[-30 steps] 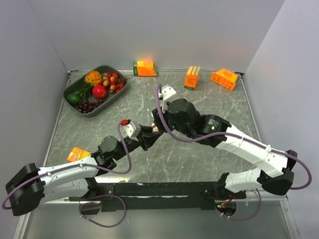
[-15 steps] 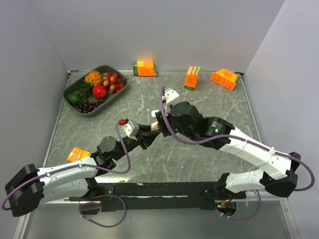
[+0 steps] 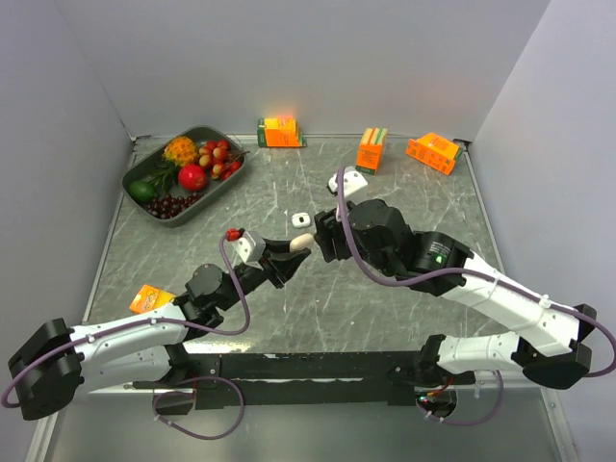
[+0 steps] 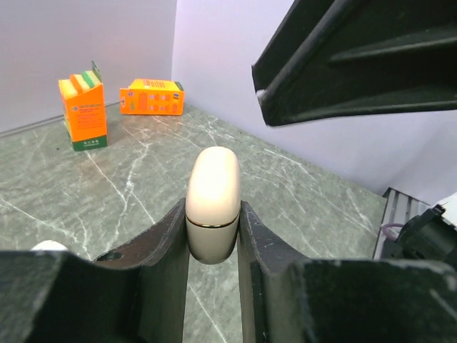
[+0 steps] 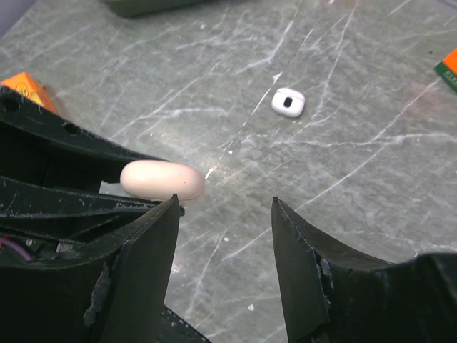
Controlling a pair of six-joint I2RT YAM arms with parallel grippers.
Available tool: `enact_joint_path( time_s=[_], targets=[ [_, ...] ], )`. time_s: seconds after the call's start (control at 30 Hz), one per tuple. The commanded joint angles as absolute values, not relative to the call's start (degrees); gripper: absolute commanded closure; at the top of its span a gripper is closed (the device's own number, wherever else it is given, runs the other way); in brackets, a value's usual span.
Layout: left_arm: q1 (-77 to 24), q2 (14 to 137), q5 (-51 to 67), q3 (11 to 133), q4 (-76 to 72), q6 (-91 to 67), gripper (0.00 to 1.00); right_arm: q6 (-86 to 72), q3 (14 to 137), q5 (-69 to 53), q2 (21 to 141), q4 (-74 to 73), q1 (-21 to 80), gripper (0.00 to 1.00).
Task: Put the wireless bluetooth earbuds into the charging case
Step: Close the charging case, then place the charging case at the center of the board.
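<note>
The pale-beige capsule will next go down onto the marble table near the white piece. My left gripper will come down, tip its fingers downward and release it, because bare table is below the fingers.
My left gripper point(image 4: 212, 209) is shut on the charging case point(image 4: 212, 179), a pale-beige oval capsule with a thin gold seam, closed and held above the table; it also shows in the top view point(image 3: 302, 241). My right gripper point(image 5: 225, 204) stands open just right of the case point(image 5: 162, 180), with nothing between its jaws. One of the earbuds point(image 5: 288, 102), a stubby white piece with a dark hole, lies on the marble beyond the case point(image 3: 300, 218). No other earbud is in view.
A dark tray point(image 3: 223, 173) of fruit sits at the back left. Three orange boxes point(image 3: 280, 132) point(image 3: 371, 149) point(image 3: 432, 152) stand along the back wall. Another orange carton point(image 3: 151, 298) lies by my left arm.
My right gripper has pulled back to the right, away from the left gripper's tip. The white earbud on the table has come into view. The left gripper keeps hold of the case.
</note>
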State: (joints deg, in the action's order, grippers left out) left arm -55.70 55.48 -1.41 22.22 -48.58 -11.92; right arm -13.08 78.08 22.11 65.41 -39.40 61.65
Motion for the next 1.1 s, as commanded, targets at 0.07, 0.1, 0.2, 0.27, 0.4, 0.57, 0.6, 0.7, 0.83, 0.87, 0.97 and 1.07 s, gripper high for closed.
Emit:
enact_joint_path(
  time_s=[0.07,0.1,0.2,0.27,0.4,0.57,0.6,0.7,0.83,0.87,0.97,1.07],
  targets=[
    [-53.6,57.1,-2.7,28.7,-39.0,-20.5,0.99,-16.7,80.4,26.2,65.8,-40.4,58.1,0.36],
    [-52.0,60.1,-1.2,30.5,-35.4,-23.2,0.99,-19.5,79.5,25.8,65.7,-41.2,57.1,0.36],
    [-43.4,68.2,11.4,35.0,-26.7,-34.7,0.99,-23.4,74.3,23.1,62.0,-40.3,53.2,0.33],
    [-39.1,72.1,18.1,36.2,-25.0,-40.7,0.99,-24.5,71.7,22.7,59.9,-38.9,52.1,0.32],
    [-35.6,81.4,20.2,37.9,-22.7,-46.2,0.99,-25.1,68.8,22.8,57.3,-39.4,51.0,0.31],
    [-33.8,87.3,20.8,42.3,-16.3,-45.9,0.99,-25.0,67.9,22.9,57.0,-40.3,50.9,0.31],
    [-33.2,88.6,20.7,42.6,-14.5,-45.5,0.99,-25.0,67.3,22.8,56.5,-39.6,51.0,0.31],
    [-31.6,92.5,21.7,44.6,-11.7,-44.4,0.99,-24.9,66.4,22.1,56.2,-38.9,50.9,0.30],
    [-30.8,96.5,20.7,47.4,-9.2,-43.3,0.98,-24.7,66.2,21.8,56.3,-38.6,50.8,0.30],
    [-30.7,98.0,20.7,47.9,-8.8,-43.1,0.97,-24.6,65.9,21.7,56.1,-38.6,50.7,0.30],
    [-30.0,101.2,21.3,49.6,-8.5,-42.4,0.95,-24.2,65.7,21.4,56.2,-38.1,50.7,0.30],
    [-29.4,103.4,22.1,50.6,-9.5,-42.5,0.95,-24.0,65.7,21.3,56.4,-38.1,50.7,0.30]
  ],
)
